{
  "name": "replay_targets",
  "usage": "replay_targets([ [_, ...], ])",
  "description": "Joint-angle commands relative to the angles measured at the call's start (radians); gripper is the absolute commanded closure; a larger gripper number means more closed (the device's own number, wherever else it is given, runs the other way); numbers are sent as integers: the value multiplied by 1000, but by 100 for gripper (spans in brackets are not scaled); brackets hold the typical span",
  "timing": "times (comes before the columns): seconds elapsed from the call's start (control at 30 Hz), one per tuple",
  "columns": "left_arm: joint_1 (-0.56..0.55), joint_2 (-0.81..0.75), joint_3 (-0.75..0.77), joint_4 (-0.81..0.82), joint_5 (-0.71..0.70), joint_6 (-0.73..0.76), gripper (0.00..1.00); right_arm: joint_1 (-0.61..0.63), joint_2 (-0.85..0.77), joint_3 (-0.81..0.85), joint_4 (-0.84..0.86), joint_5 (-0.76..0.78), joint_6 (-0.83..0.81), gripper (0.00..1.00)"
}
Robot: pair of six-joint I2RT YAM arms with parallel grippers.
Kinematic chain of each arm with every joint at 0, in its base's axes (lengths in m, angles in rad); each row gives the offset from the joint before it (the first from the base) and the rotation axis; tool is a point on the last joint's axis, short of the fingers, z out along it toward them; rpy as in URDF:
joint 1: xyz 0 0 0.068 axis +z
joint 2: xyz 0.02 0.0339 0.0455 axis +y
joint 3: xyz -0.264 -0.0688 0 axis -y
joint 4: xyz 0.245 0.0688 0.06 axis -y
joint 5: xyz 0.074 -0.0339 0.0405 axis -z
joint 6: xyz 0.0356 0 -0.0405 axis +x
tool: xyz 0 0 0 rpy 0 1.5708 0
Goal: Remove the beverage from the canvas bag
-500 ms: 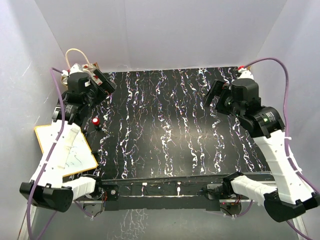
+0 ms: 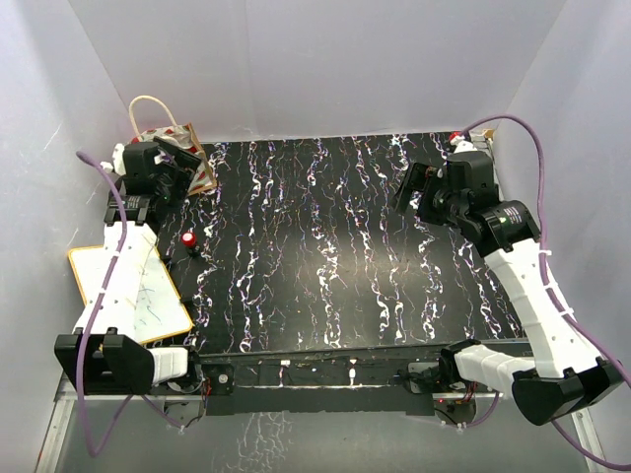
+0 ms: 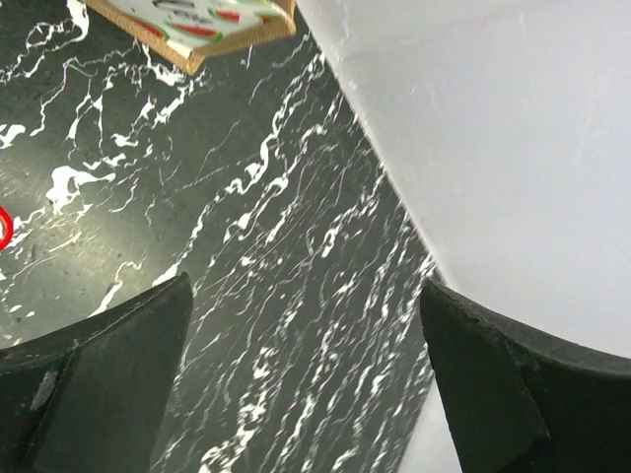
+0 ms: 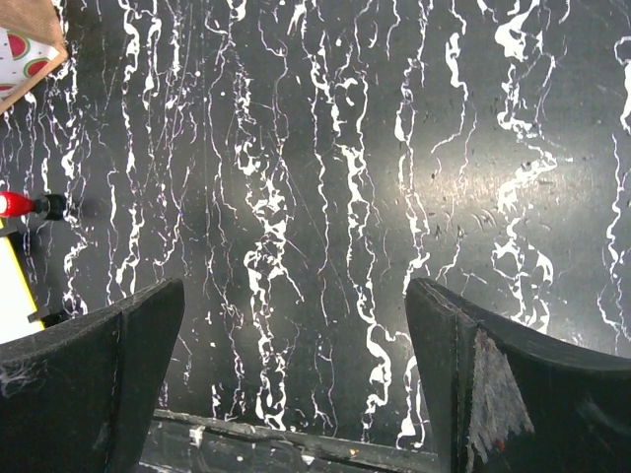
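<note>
My left gripper moves outward to the canvas bag's handled top [image 2: 175, 133] next and closes there, since the gripper's fingers point past the bag.
The canvas bag [image 2: 202, 177] stands in the far left corner of the black marbled table, tan with a watermelon-print side and a cream loop handle [image 2: 148, 103] sticking up. Its corner also shows at the top of the left wrist view [image 3: 197, 22] and at the top left of the right wrist view [image 4: 25, 49]. No beverage shows in any view. My left gripper [image 2: 185, 163] is open and empty right beside the bag; its view [image 3: 306, 384] looks past the bag at table and wall. My right gripper [image 2: 412, 189] is open and empty at the far right, above bare table [image 4: 296, 374].
A white board with a yellow-orange rim [image 2: 128, 291] lies at the near left; its edge shows in the right wrist view [image 4: 15, 286]. A small red-capped black object [image 2: 188, 238] lies next to it, also in the right wrist view [image 4: 15, 204]. White walls enclose the table.
My left arm has pulled back toward the left wall, uncovering more of the bag. My right arm has shifted a little to the left and down. Both grippers stay open.
</note>
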Motion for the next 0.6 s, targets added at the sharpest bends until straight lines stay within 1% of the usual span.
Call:
replay_targets([
  [0.0, 49, 14, 26, 50, -54, -155, 3, 35, -16, 31, 104, -11, -92, 2],
  [0.13, 75, 79, 77, 19, -170, -259, 3, 123, -24, 37, 133, 33, -153, 2],
  [0.2, 85, 125, 97, 47, -235, -283, 3, 157, -35, 27, 150, 48, -170, 2],
  [0.3, 110, 208, 137, 108, -291, -290, 6, 187, -56, 7, 169, 55, -185, 2],
  [0.43, 144, 335, 197, 159, -288, -371, 8, 212, -85, -3, 181, 95, -213, 2],
  [0.5, 155, 386, 207, 218, -274, -381, 12, 222, -100, -11, 185, 130, -220, 2],
  [0.57, 158, 425, 228, 266, -282, -383, 11, 230, -108, -13, 189, 152, -231, 2],
])
